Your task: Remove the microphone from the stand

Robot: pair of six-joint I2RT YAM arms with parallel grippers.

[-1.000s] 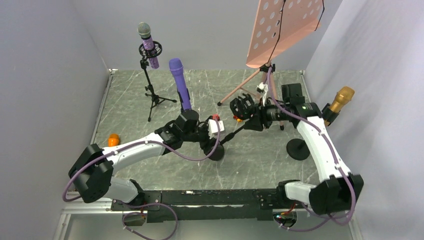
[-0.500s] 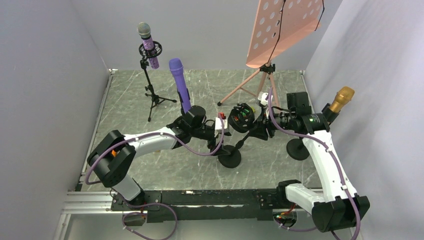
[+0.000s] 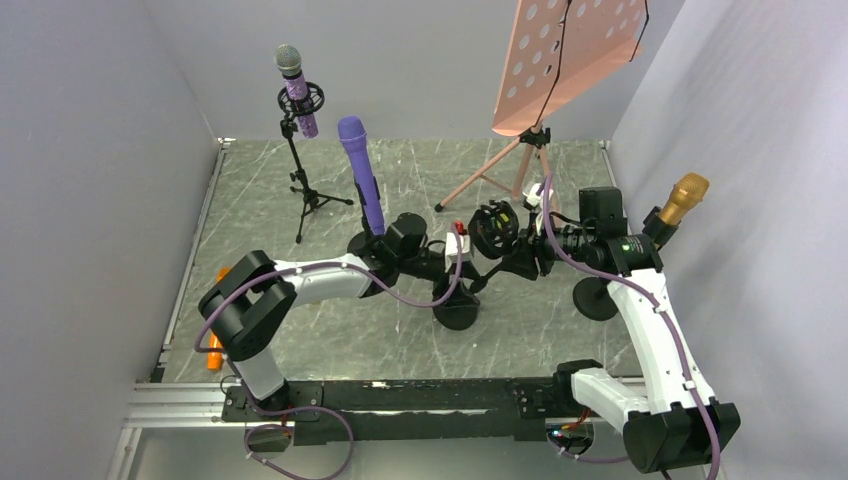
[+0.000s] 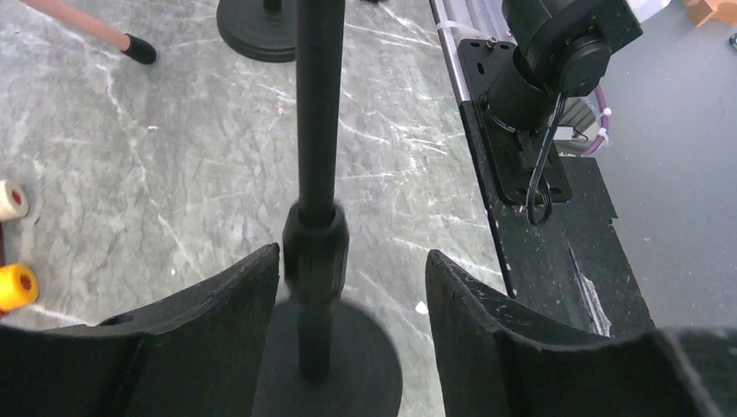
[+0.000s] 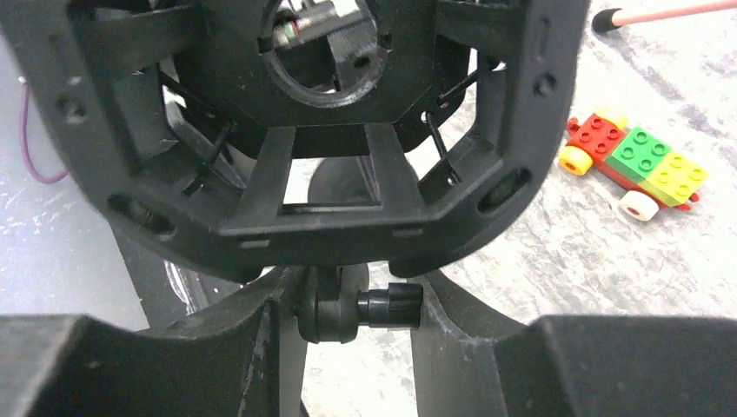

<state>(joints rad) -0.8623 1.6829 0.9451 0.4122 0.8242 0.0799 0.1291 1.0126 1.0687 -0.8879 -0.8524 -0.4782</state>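
My right gripper needs to carry the stand with the empty ring outward to the left in the top view next, to release it on the tabletop beside the purple microphone.
A black stand with an empty shock-mount ring (image 3: 492,228) leans over its round base (image 3: 457,315). My right gripper (image 3: 520,262) is shut on the stand's pivot joint (image 5: 361,308) just under the ring (image 5: 487,174). My left gripper (image 3: 470,268) is open around the stand's pole (image 4: 317,130). The pole's collar sits close to the left finger (image 4: 226,321). A purple microphone (image 3: 358,170) stands upright behind my left wrist. A silver-headed microphone (image 3: 292,80) sits in a tripod stand at the back left. A gold microphone (image 3: 683,195) is on a stand at the right.
A pink music stand (image 3: 560,60) rises at the back, one leg foot nearby (image 4: 137,50). A toy brick car (image 5: 639,165) lies on the floor beyond the ring. An orange object (image 3: 213,345) lies at the left edge. The gold microphone's base (image 3: 597,298) sits by my right arm.
My left arm has reached further right and its open jaws now straddle the pole. The right gripper has carried the stand rightward; its base slid right too.
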